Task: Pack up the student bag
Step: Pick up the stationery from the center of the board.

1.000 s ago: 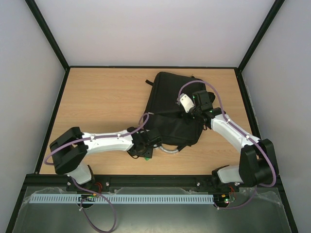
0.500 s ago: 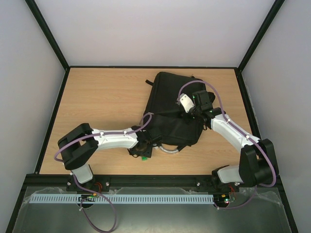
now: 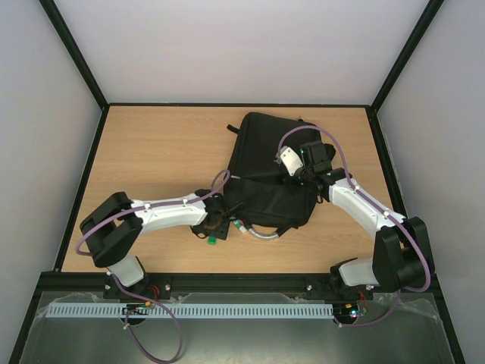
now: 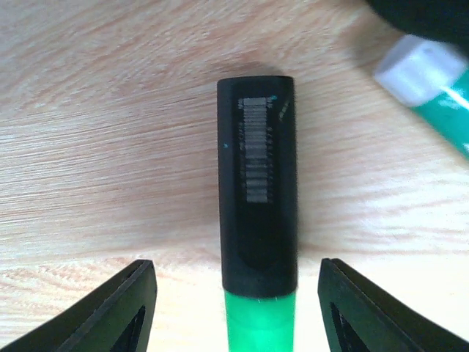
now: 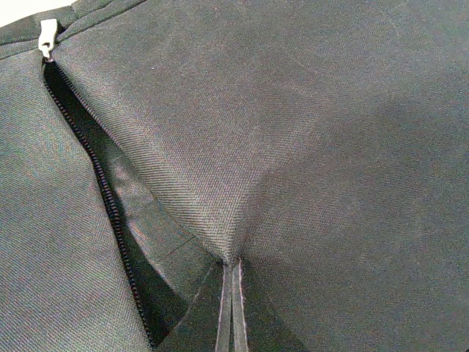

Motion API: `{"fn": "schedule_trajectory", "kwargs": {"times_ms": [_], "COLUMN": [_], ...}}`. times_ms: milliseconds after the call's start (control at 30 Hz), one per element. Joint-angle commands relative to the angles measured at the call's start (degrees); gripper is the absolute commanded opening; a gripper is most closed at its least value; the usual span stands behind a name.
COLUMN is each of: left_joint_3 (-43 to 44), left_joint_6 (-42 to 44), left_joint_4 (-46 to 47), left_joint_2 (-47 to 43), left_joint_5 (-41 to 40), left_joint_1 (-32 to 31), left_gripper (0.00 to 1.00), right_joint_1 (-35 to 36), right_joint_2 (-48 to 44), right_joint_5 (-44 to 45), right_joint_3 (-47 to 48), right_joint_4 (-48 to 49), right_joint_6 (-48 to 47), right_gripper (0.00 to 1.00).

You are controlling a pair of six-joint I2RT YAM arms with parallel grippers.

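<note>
The highlighter lies lengthwise between my open fingers. I should lower my left gripper a little and close it on the black body (image 4: 259, 262) near the highlighter's green cap.
The student bag (image 3: 265, 163) lies black and flat at the back right of the table, its zip (image 5: 102, 191) standing open. My right gripper (image 5: 231, 308) is shut on a pinched fold of the bag's fabric (image 5: 234, 220) beside that opening. A black highlighter with a green cap (image 4: 258, 183) lies on the wood between the open fingers (image 4: 124, 312) of my left gripper (image 4: 238, 315), untouched by either. From above, the left gripper (image 3: 212, 226) hovers off the bag's front left corner, with the highlighter's green end (image 3: 213, 240) showing below it.
A glue stick, green with white ends (image 4: 429, 84), lies close to the bag's edge, also seen from above. The bag's grey loop handle (image 3: 265, 235) sticks out toward the front. Black frame rails border the table.
My left arm has drawn back to the left, away from the bag, uncovering the green-and-white glue stick. The right arm has stayed still, holding the fabric.
</note>
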Motion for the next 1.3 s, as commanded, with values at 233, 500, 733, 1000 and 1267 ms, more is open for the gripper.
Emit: {"fn": "schedule_trajectory", "kwargs": {"times_ms": [233,500,733,1000,1267], "left_joint_3": [-5.47,-4.05,-1.23,1.24,5.23], "left_joint_6": [4.96,5.82,7.13,7.86,7.68], "left_joint_4": [0.26,2.61,3.0,0.67,-5.98], "left_joint_2": [-8.58,-4.24,0.47,0.51,-6.85], "left_joint_5": [5.46,5.77,3.89,3.86,9.38], "left_joint_1": [-0.65,-0.49,0.83,1.9,0.42], "left_gripper": [0.63,0.58,0.49,0.25,0.2], "right_joint_1": [0.4,0.33,0.33,0.33,0.33], "right_joint_2": [0.69,0.44,0.53,0.6,0.77], "right_joint_5": [-2.15,-2.07,-2.06,-2.06,-2.28], "right_joint_3": [0.13,0.13,0.12,0.14,0.12], "right_joint_4": [-1.97,-2.06,-2.11,-2.06,-2.06], "right_joint_6": [-0.21,-0.14,-0.18,-0.18,-0.2], "right_gripper": [0.01,0.01,0.01,0.01,0.01]}}
